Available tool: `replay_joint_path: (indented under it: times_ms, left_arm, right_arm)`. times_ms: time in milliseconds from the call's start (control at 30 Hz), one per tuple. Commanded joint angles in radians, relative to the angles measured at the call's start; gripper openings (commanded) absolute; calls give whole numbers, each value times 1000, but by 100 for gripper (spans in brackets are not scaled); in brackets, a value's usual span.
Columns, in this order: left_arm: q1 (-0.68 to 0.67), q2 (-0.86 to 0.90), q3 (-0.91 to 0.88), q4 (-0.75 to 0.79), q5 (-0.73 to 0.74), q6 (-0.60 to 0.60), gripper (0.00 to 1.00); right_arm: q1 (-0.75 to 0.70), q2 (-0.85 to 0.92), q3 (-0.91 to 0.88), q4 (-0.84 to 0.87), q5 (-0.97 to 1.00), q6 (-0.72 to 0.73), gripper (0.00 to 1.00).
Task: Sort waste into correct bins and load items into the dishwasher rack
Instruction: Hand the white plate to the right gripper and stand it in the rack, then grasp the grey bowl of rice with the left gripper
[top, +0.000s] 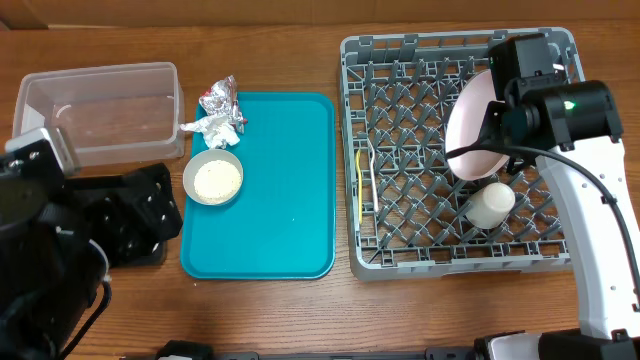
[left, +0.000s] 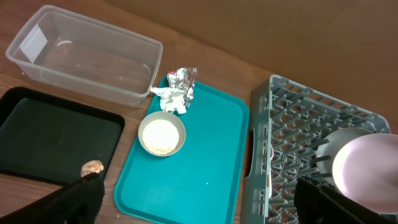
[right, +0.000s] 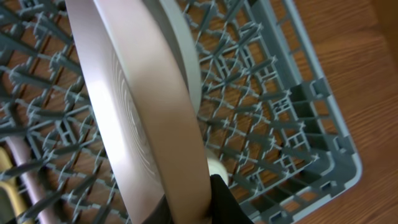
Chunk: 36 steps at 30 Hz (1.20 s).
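The right gripper lowers the pale pink plate's rim to the left in the overhead view next, down to the rack's empty wires beside the grey plate, and releases it.
My right gripper (right: 198, 208) is shut on the rim of the round pale pink plate (right: 140, 106), held on edge over the grey dishwasher rack (top: 420, 150). A grey plate (right: 185, 56) stands right behind it. The white cup (top: 490, 205) and the pale yellow spoon and fork (top: 362, 185) lie in the rack. The small grey bowl (top: 213, 178) holds white rice on the teal tray (top: 280, 200). The foil wrapper with tissue (top: 220, 110) lies at the tray's far left corner. My left gripper (left: 199, 211) is open and empty, above the tray's near edge.
The clear tub (top: 100, 110) stands at the far left. The black tray (left: 50, 140) lies in front of it, with a small brown scrap (left: 92, 167) in its near right corner. My left arm (top: 50, 250) covers most of the black tray from overhead.
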Motion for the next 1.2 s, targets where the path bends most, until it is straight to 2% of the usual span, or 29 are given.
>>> replay_joint_path:
  times_ms: [0, 333, 633, 667, 700, 733, 800, 833, 1000, 1167]
  left_arm:
    - [-6, 31, 2, 1, -23, -14, 100]
    - [-6, 89, 2, -36, -23, -14, 100]
    - [-6, 133, 1, -73, -23, 2, 100]
    - [-6, 134, 1, -73, -23, 2, 100]
    - [-6, 134, 1, -73, -23, 2, 100]
    - [-6, 134, 1, -73, -23, 2, 100]
    - [-6, 134, 1, -73, -23, 2, 100]
    - [-6, 134, 1, -73, -23, 2, 100]
    - [-6, 134, 1, -72, -15, 1, 100]
    - [-6, 134, -6, -73, 34, 68, 100]
  right_arm:
    - [21, 20, -3, 42, 148, -26, 4]
    - [87, 113, -3, 43, 95, -117, 4]
    - [127, 217, -3, 64, 91, -109, 5]
    - [127, 215, -3, 68, 91, -108, 9]
    - [127, 210, -2, 71, 92, -108, 23]
    - [127, 204, 0, 74, 92, -97, 46]
    - [123, 179, 0, 87, 99, -62, 64]
    - [123, 154, 0, 94, 104, -58, 69]
    - [128, 16, 52, 97, 81, -50, 77]
    - [165, -200, 71, 137, -150, -52, 79]
